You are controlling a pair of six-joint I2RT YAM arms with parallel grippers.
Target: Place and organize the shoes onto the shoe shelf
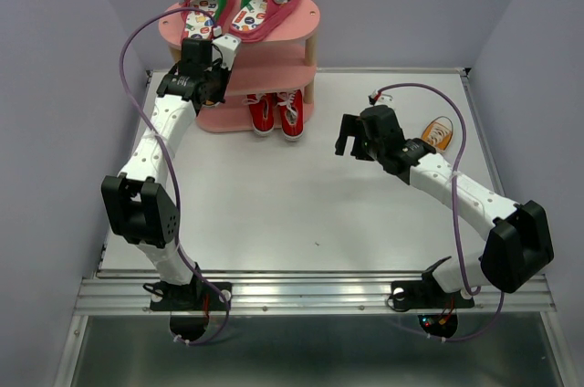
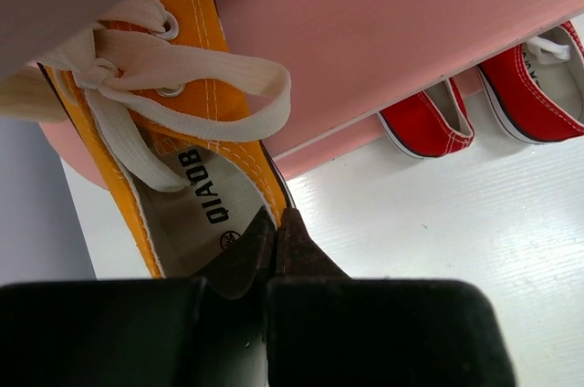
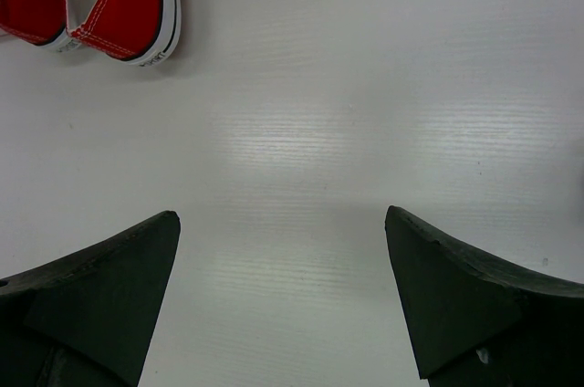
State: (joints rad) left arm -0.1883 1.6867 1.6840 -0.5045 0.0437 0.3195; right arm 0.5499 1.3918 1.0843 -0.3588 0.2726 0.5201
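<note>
The sneaker goes outward onto the middle board (image 1: 245,78) next, as my left gripper pushes it and releases its rim, because the shoe's opening overhangs the edge.
The pink shoe shelf (image 1: 301,22) stands at the back. Both pink flip-flops (image 1: 260,4) lie on its top board. The two red sneakers (image 1: 277,111) sit side by side on its bottom board, heels outward, and show in the left wrist view (image 2: 429,118) and the right wrist view (image 3: 119,4). My left gripper (image 1: 224,51) is at the shelf's middle tier. It is shut (image 2: 274,227) on the side wall of an orange sneaker (image 2: 173,150) under a pink board (image 2: 392,31). The other orange sneaker (image 1: 438,132) lies on the table behind my right arm. My right gripper (image 1: 351,139) is open and empty (image 3: 283,259) above the white table.
The white table (image 1: 292,204) is bounded by purple walls on the left, back and right. A purple cable (image 1: 128,49) loops from the left arm beside the shelf. Another purple cable (image 1: 429,90) arcs over the right arm near the loose orange sneaker.
</note>
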